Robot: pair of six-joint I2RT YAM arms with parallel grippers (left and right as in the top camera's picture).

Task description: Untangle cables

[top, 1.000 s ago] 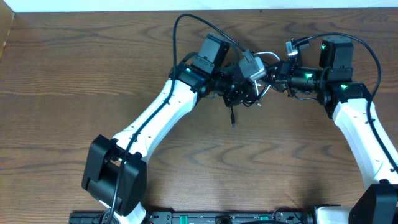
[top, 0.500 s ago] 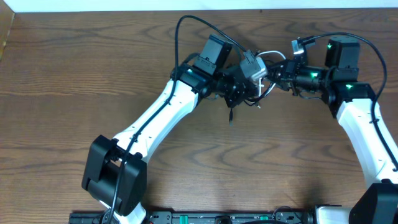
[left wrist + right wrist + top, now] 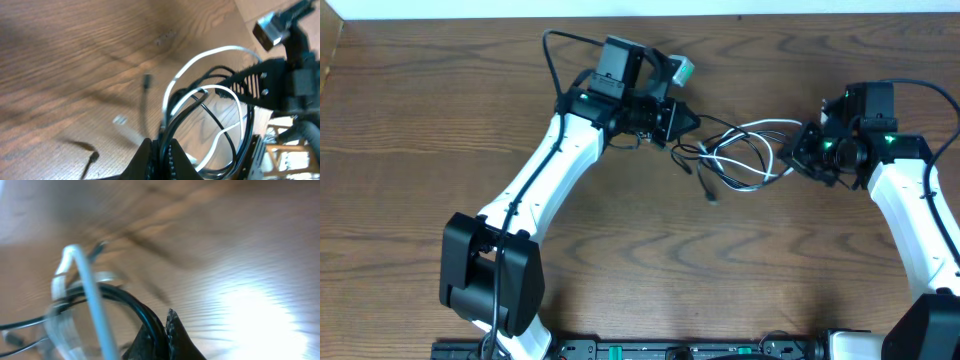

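The tangled cables still hang above the table, so I need to lower my right gripper toward the bare wood beneath the loops and release its end there.
A white cable [image 3: 765, 125] and a black cable [image 3: 698, 150] hang in tangled loops between my two grippers, above the wood table [image 3: 620, 260]. My left gripper [image 3: 682, 118] is shut on black cable strands at the loops' left end; its wrist view shows the black cable [image 3: 171, 122] running into the left gripper [image 3: 161, 150], with the white cable [image 3: 220, 50] arching beyond. My right gripper [image 3: 790, 155] is shut on the right end; in its blurred view the black cable [image 3: 125, 297] enters the right gripper [image 3: 162, 330], and the white cable [image 3: 87, 285] passes beside it. A small plug end [image 3: 710, 198] dangles below.
The table's far edge [image 3: 640, 15] meets a white wall just behind the left arm. The left arm's own thick black wire [image 3: 555, 45] loops above its wrist. A dark rail [image 3: 650, 350] runs along the near edge between the arm bases.
The left gripper closed on the cables. Both arms then pulled apart, the left one to the left and back, the right one to the right, spreading the bundle into open loops.
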